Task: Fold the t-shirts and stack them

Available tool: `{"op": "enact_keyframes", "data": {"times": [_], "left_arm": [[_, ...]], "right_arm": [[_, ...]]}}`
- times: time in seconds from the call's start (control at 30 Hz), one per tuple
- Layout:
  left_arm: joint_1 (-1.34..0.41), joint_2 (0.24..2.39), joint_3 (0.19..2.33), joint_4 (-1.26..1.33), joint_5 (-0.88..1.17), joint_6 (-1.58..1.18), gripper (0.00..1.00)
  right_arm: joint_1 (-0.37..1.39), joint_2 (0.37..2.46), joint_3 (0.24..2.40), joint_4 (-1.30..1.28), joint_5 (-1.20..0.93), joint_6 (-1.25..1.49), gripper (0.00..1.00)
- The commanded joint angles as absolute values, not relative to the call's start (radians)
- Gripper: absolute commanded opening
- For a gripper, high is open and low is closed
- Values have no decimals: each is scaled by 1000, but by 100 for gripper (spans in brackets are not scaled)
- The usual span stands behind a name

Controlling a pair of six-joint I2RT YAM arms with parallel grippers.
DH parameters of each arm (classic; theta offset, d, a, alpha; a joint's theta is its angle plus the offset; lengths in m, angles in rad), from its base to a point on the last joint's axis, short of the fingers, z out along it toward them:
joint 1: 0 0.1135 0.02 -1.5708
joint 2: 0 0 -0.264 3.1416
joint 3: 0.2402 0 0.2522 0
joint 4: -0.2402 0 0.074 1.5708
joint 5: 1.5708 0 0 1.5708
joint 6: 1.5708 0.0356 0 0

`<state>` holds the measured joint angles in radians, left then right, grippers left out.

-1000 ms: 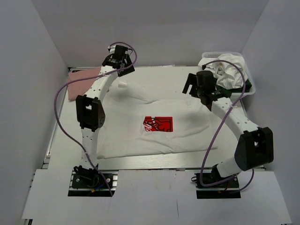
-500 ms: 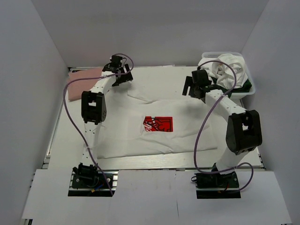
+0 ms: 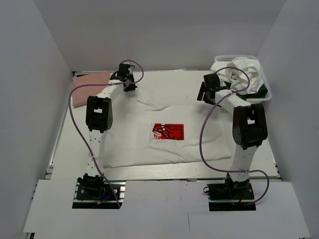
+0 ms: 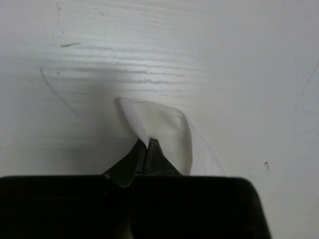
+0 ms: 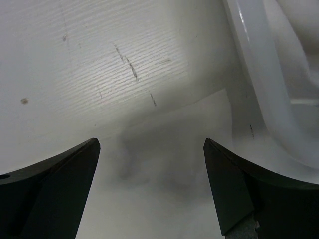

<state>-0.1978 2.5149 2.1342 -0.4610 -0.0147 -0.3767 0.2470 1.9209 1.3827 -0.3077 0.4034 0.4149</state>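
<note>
The left gripper is pinching the t-shirt's other corner, so the right gripper next needs to lower its open fingers to the t-shirt's far edge near the basket [image 5: 158, 119] below it.
A large white t-shirt [image 3: 149, 144] with a red square print [image 3: 168, 132] lies spread flat on the table. At its far left corner my left gripper [image 3: 129, 87] is shut on a pinched fold of white cloth [image 4: 167, 132], the jaws [image 4: 147, 143] pressed together just above the table. My right gripper [image 3: 202, 95] hangs open over the shirt's far right corner; its fingers [image 5: 75, 169] stand wide apart with only flat white cloth [image 5: 164, 194] below them. A folded salmon-pink t-shirt [image 3: 88, 87] lies at the far left.
A white plastic basket [image 3: 264, 95] at the far right holds crumpled white and dark green tees [image 3: 244, 72]. Its rim [image 5: 251, 64] runs close beside my right fingers. Grey walls enclose the table [image 3: 169, 79] on three sides.
Both arms came down toward the table. The left gripper dropped to the shirt's far left corner and closed on it. The right gripper moved toward the basket and stayed open.
</note>
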Motion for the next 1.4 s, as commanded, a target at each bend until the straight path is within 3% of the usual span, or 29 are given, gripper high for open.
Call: {"op": "enact_keyframes", "data": {"times": [0.0, 0.27, 0.47, 0.57, 0.6, 0.63, 0.7, 0.97, 1.37], "left_arm": [[-195, 2409, 2021, -470, -52, -327, 0], [-195, 2204, 1826, -316, -15, -272, 0], [-195, 2140, 1732, -267, 37, -252, 0], [-204, 2088, 1671, -235, 60, -252, 0], [-204, 2071, 1654, -220, 60, -252, 0], [-204, 2053, 1620, -219, 60, -252, 0], [-215, 1999, 1574, -192, 46, -252, 0], [-215, 1836, 1427, -150, 25, -285, 0], [-224, 1464, 1018, -78, 15, -442, 0]], "right_arm": [[235, 1982, 1459, -327, 475, 476, 90], [230, 2150, 1626, -441, 486, 506, 85], [232, 2154, 1528, -411, 468, 529, 75], [236, 2154, 1493, -387, 454, 532, 61], [233, 2158, 1490, -387, 450, 528, 39], [233, 2160, 1486, -384, 445, 526, 23], [236, 2140, 1474, -382, 465, 520, 0], [241, 1935, 1326, -264, 465, 479, 0], [256, 1513, 957, -83, 410, 440, 0]]}}
